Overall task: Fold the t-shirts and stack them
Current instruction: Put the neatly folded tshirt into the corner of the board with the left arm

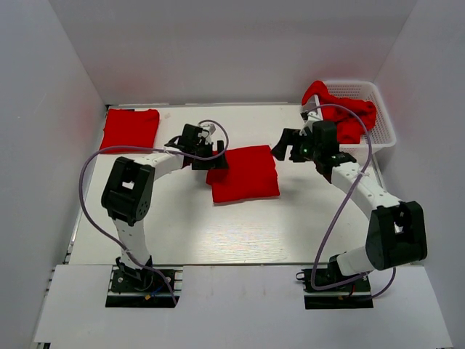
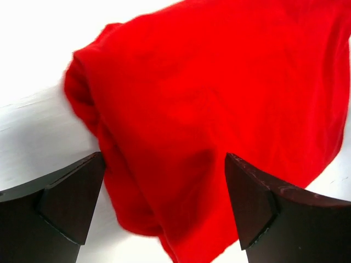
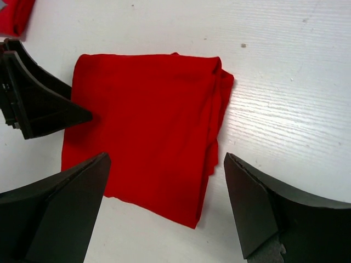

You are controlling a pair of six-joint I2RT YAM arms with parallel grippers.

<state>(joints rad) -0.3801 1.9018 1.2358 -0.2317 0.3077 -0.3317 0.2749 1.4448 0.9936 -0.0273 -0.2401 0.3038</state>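
Observation:
I will move my left gripper's open fingers a little to the right in the top view and close them, because the t-shirt's edge facing the second folded shirt (image 1: 217, 173) (image 2: 156, 183) is between them.
A folded red t-shirt (image 1: 243, 174) lies flat in the middle of the table. My left gripper (image 1: 212, 158) stands open over its left edge, and the cloth (image 2: 208, 109) fills the space below the fingers (image 2: 66, 203) without being pinched. My right gripper (image 1: 282, 149) hovers open just right of the shirt, which shows as a neat rectangle (image 3: 148, 126) under the open gripper (image 3: 164, 203). A finger of the left gripper (image 3: 44, 107) touches the shirt's left side there. A second folded red t-shirt (image 1: 131, 129) rests at the back left. More red t-shirts (image 1: 352, 116) are crumpled in the basket.
The white mesh basket (image 1: 385, 123) stands at the back right, close behind my right arm. White walls enclose the table on the left, back and right. Purple cables loop from both arms over the table.

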